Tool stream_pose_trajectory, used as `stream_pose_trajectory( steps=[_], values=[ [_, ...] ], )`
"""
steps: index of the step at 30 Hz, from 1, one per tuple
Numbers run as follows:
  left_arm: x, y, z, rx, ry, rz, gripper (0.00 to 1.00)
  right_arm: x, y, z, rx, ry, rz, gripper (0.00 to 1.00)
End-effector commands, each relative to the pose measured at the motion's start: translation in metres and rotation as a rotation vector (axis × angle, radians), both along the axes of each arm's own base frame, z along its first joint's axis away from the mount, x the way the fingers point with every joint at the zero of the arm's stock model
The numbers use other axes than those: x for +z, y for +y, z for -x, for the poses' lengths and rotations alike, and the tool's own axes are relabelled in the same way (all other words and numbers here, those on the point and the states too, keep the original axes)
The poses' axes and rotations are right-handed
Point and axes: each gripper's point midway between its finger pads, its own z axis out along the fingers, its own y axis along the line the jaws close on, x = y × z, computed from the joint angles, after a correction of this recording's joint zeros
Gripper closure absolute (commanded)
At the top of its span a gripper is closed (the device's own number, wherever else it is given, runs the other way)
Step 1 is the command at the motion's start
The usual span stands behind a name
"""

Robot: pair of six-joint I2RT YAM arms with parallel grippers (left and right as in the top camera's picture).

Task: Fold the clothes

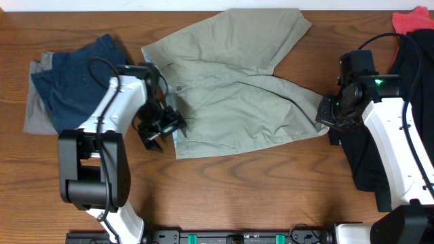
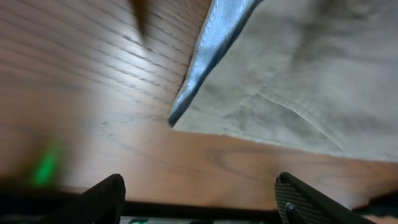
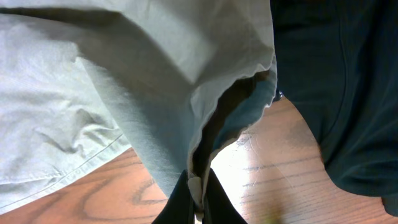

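The robot's right gripper already holds the opposite leg hem, so the left gripper needs to go down and back next, onto the near corner of the waistband edge.
The large khaki-beige shorts lie spread across the middle of the table. My left gripper is open and empty just off their left lower corner; in the left wrist view that corner shows its pale blue-grey inner edge. My right gripper is shut on the shorts' right leg hem and lifts it, seen in the right wrist view with the fabric pinched between the fingers. Navy shorts lie on a grey piece at the left.
A black garment lies under my right arm at the right edge, dark in the right wrist view. A red garment sits at the far right corner. Bare wood runs along the front.
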Motion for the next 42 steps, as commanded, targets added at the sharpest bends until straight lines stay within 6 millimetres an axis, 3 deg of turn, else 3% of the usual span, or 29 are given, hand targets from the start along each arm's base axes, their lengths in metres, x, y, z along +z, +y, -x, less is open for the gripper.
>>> stream_pose_trajectory(
  steps=[1, 8, 13, 20, 27, 35, 41, 42],
  values=[
    [-0.011, -0.008, 0.014, 0.113, 0.049, -0.071, 0.23, 0.0, 0.001, 0.001, -0.01, 0.001, 0.002, 0.99],
    [-0.022, 0.003, 0.024, 0.247, -0.131, -0.239, 0.23, 0.0, -0.007, 0.003, -0.014, 0.008, 0.046, 0.99],
    [-0.028, 0.003, 0.015, 0.353, -0.271, -0.228, 0.23, 0.0, -0.007, 0.002, -0.015, 0.004, 0.047, 0.99],
    [-0.055, -0.003, 0.037, 0.448, -0.21, -0.25, 0.23, 0.0, -0.007, 0.002, -0.015, 0.004, 0.047, 0.99],
    [-0.057, -0.017, 0.016, 0.446, -0.314, -0.192, 0.24, 0.0, -0.007, 0.002, -0.015, 0.004, 0.047, 0.99],
    [-0.058, -0.019, 0.014, 0.442, -0.344, -0.217, 0.55, 0.0, -0.007, 0.002, -0.015, 0.004, 0.047, 0.99],
    [-0.06, -0.013, 0.031, 0.423, -0.283, -0.26, 0.94, 0.0, -0.01, 0.002, -0.018, 0.002, 0.062, 0.99],
    [-0.061, -0.011, 0.034, 0.404, -0.278, -0.267, 0.94, 0.0, -0.012, 0.002, -0.019, 0.002, 0.071, 0.99]
  ],
)
